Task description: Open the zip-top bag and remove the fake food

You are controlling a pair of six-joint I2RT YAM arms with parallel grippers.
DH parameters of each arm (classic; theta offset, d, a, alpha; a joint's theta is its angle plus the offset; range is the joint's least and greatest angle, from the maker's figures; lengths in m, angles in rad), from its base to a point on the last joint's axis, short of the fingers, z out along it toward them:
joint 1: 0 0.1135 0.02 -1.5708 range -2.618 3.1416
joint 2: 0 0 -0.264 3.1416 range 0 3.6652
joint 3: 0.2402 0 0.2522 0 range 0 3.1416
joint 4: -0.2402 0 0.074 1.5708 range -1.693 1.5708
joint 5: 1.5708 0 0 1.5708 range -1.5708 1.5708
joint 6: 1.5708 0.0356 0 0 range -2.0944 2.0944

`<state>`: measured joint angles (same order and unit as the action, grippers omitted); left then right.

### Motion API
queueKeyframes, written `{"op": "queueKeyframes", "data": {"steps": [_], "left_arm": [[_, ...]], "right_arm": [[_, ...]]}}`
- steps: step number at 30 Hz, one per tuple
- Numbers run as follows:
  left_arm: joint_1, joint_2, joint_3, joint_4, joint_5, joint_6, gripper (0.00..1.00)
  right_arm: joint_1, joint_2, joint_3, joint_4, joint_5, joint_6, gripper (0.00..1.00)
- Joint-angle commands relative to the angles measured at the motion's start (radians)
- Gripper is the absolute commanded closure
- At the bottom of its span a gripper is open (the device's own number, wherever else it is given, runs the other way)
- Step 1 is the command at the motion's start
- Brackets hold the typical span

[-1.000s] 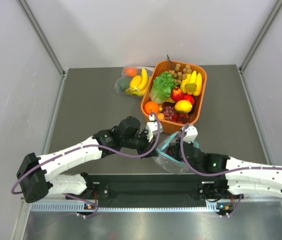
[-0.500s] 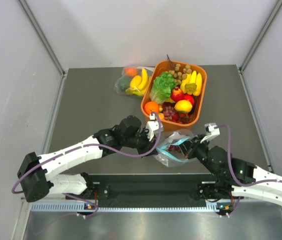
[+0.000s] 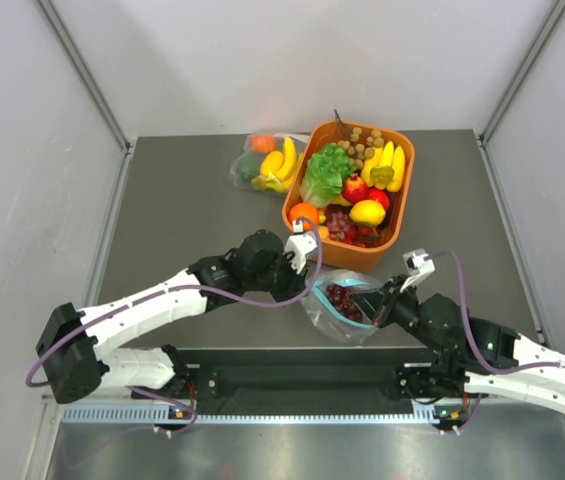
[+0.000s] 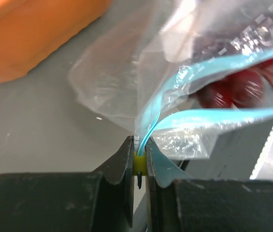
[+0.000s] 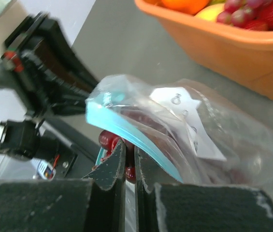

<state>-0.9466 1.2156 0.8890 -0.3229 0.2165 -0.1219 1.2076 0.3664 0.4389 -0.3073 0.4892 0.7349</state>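
My left gripper goes outward and left in the top view next, toward bare tabletop before the second bag, to release the bag's zip strip.
The zip-top bag (image 3: 342, 308) is clear and crinkly and lies in front of the orange basket, held by my left gripper alone. Its teal zip strip (image 4: 213, 116) is parted, so the mouth gapes. A dark red grape bunch (image 3: 342, 297) sits inside, and shows in the left wrist view (image 4: 233, 89) and the right wrist view (image 5: 108, 139). My left gripper (image 3: 307, 283) is shut on the strip's left end, with a yellow slider between the fingers (image 4: 140, 145). My right gripper (image 3: 380, 310) is shut on the grape bunch in the bag's mouth (image 5: 130, 145), with the teal strip (image 5: 126, 128) curving over its tips.
An orange basket (image 3: 394, 235) full of fruit and lettuce stands just behind the bag; its wall is close in both wrist views (image 4: 30, 34) (image 5: 233, 53). A second clear bag with bananas (image 3: 267, 165) lies to the basket's left. The table's near edge lies just in front of the bag.
My right arm rose while gripping the grapes. The bag was lifted and drawn apart, and its mouth now gapes. My left gripper has barely moved.
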Motion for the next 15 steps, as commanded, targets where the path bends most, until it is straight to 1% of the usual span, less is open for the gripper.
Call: {"op": "queueKeyframes", "data": {"steps": [1,2,5,15], "left_arm": [[0.025,0.025,0.041,-0.012,-0.054,-0.015,1.00],[0.031,0.038,0.044,-0.016,-0.049,-0.016,1.00],[0.039,0.058,0.048,-0.019,-0.017,-0.010,1.00],[0.039,0.111,0.065,-0.047,0.015,0.002,1.00]], "right_arm": [[-0.010,-0.011,0.040,0.071,-0.096,0.003,1.00],[-0.010,-0.006,0.041,0.080,-0.127,-0.002,1.00],[-0.010,0.000,0.041,0.122,-0.138,-0.009,1.00],[-0.010,-0.033,0.038,0.283,-0.118,-0.058,1.00]]}}
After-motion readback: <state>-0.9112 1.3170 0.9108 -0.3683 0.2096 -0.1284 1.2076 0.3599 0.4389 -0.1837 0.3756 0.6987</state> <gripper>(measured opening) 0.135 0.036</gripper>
